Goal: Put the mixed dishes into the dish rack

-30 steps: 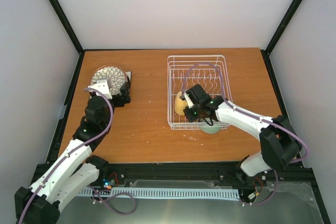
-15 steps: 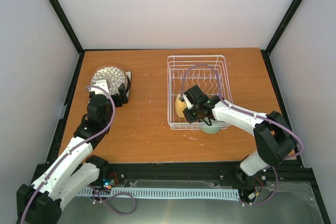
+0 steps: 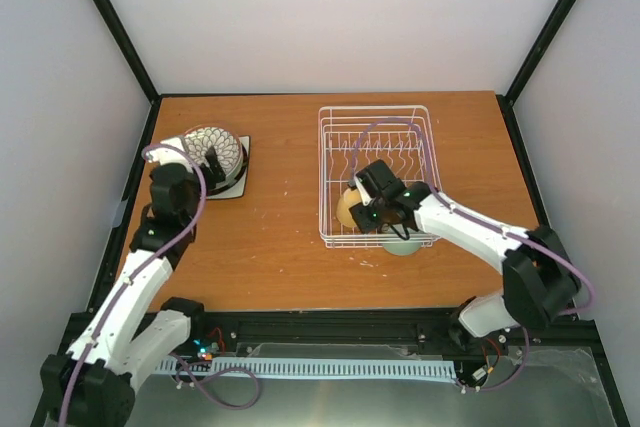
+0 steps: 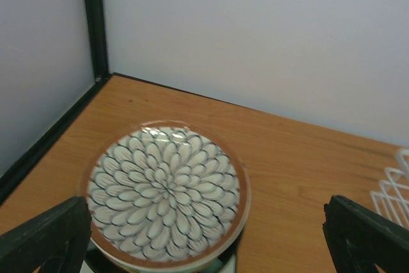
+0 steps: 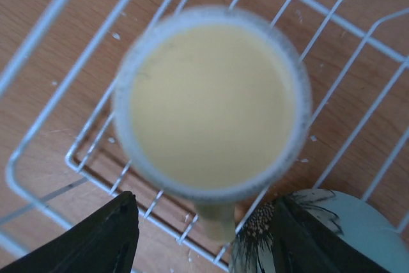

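The round plate's wall-side rim is below my gripper and to its left in the top view, so my left gripper will swing and turn down onto it next.
The dark-rimmed round plate (image 3: 225, 147) with a petal pattern tops a stack on the white square plate (image 3: 238, 185) at the table's left. In the left wrist view the round plate (image 4: 166, 193) lies just ahead of my open, empty left gripper (image 4: 204, 250); that gripper (image 3: 207, 167) sits at the plate's near edge. The yellow mug (image 3: 347, 209) stands upside down in the near-left corner of the white wire dish rack (image 3: 425, 147). My right gripper (image 5: 204, 244) is open above it, the mug (image 5: 211, 103) handle between its fingers, just released. The pale mint-green bowl (image 3: 403, 245) sits in the rack, at its front edge.
The bowl (image 5: 332, 222) with dark markings shows beside the right finger. The rack wires (image 5: 38, 30) ring the mug. The rack's corner (image 4: 393, 190) shows at the right of the left wrist view. Black frame posts and grey walls border the table.
My left arm has swung left and back, uncovering more of the round plate. My right gripper has drawn back slightly to the right, and more of the mug shows.
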Controlling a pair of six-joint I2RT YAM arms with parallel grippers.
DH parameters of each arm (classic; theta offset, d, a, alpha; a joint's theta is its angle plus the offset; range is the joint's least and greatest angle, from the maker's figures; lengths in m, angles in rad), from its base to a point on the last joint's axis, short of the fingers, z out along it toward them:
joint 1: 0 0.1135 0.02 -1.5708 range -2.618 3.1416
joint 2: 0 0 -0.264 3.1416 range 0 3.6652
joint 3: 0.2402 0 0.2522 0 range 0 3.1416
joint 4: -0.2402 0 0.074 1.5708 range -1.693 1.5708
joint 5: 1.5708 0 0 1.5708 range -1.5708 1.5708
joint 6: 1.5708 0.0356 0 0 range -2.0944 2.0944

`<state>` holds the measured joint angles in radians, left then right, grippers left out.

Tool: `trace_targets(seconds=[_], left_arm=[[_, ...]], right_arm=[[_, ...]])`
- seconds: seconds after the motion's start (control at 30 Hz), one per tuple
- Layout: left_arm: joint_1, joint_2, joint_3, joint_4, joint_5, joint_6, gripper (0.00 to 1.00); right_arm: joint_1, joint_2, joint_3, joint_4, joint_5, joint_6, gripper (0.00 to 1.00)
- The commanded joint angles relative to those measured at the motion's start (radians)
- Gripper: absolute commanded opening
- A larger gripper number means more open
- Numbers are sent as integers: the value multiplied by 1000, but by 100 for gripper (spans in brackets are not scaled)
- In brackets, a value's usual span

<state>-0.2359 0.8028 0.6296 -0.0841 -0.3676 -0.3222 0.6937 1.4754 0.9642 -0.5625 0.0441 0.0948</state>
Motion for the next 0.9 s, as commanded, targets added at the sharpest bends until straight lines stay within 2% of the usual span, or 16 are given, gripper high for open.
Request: trace_targets(seconds=[0.0,0.1,0.17,0.27,0.33,0.57,0.7,0.87], left_arm=[[187,104,131,-83,227,-1,100],[345,225,240,-170,412,15,98],[426,301,312,-211,541,41,92],[530,415,425,-274,681,74,64],[582,498,511,-333,756,107,53],[666,859,752,-543,992,217,39],[668,968,783,-538,1025,221,39],[668,1044,820,-568,979,247,40]], right_arm=[[4,-141,61,-80,12,29,59],[4,-237,94,-124,35,46,62],[4,-300,120,-142,51,53,65],[3,-367,160,-155,69,60,69],[0,-387,182,-149,61,64,70],[-9,-346,175,-54,-41,67,70],[-13,-314,162,-12,-105,72,69],[-14,-305,152,12,-134,69,69]])
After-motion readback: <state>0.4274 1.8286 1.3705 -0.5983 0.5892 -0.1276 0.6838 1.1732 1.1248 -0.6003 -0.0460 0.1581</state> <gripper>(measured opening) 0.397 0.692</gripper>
